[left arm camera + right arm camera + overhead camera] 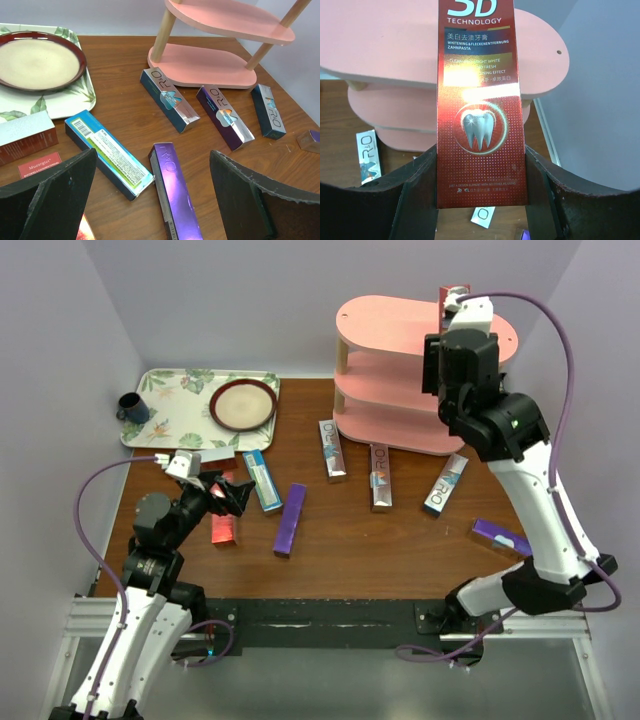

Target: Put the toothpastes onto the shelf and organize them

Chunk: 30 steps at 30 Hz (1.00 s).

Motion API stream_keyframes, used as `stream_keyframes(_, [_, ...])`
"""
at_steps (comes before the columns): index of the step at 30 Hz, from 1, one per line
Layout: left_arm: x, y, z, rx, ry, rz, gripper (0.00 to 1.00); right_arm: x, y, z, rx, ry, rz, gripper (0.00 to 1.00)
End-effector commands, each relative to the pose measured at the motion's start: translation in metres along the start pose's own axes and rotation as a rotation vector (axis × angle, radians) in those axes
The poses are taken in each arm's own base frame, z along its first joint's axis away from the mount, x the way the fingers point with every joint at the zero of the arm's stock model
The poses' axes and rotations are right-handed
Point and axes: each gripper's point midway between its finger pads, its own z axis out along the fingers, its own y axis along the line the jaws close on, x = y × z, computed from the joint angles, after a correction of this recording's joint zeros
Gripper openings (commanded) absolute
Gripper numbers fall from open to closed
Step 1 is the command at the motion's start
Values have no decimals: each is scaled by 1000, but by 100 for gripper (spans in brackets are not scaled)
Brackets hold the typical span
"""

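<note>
Next I need to shift my right gripper right in the top view, lower it and release the red carton, since the bare end of the shelf's top board lies below it that way.
The pink three-tier shelf [390, 325] stands at the back right. My right gripper [452, 308] is shut on a red "3D" toothpaste carton [480, 110] and holds it tilted well over above the shelf's top board [385, 45]. My left gripper [226, 496] is open and empty, well above the table; in its wrist view it [152, 165] frames a purple carton [175, 192] beside a teal-blue carton [107, 152]. A red carton [224, 528] lies under the left gripper. Three silver-ended cartons [332, 450], [380, 477], [445, 483] lie in front of the shelf. Another purple carton [500, 537] lies near the right arm.
A floral tray [165, 425] at the back left holds a dark-rimmed plate [243, 404]. A dark blue mug [132, 408] stands at the tray's left edge. A red and silver box [25, 137] lies next to the tray. Walls close in the back and sides.
</note>
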Motion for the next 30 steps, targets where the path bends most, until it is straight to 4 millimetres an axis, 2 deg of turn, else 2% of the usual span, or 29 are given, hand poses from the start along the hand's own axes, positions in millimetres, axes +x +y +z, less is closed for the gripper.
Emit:
stream_keyframes(1, [-16,-11,-1,39,-35,-1,100,-27,-12,18,-42,-42,63,35])
stream_keyframes(3, [-16,-11,-1,40,-35,-1,100,-27,-10,31,-72,-27,74,35])
stream_keyframes(4, [-15,-12,-2,41,-34,-1,100,-31,-21,36,-53,-29,93,35])
stream_keyframes(6, [-15,-11,-1,41,-34,-1,100,-26,-22,54,-64,2,110,35])
stream_keyframes(9, [-15,-12,-1,46,-33,-1,100,-28,-25,65,-84,12,151,35])
stream_keyframes(11, [-14,-12,-1,46,-30,-2,100,-23,-23,80,-140,39,204,34])
stream_keyframes(12, [-14,-13,-1,50,-30,-1,100,-19,-31,88,-132,52,227,34])
stream_keyframes(13, [-15,-13,-1,51,-30,-1,100,-14,-26,96,-156,73,236,34])
stream_keyframes(16, [-14,-13,-1,49,-29,-1,100,-6,-34,110,-129,97,243,34])
stream_keyframes(19, [-14,-13,-1,51,-28,0,100,1,-44,120,-86,112,241,34])
stream_keyframes(26, [-14,-13,-1,51,-28,0,100,13,-41,137,-84,143,215,35])
stream_keyframes(30, [-15,-13,-1,50,-30,0,100,15,-42,138,-78,151,214,38])
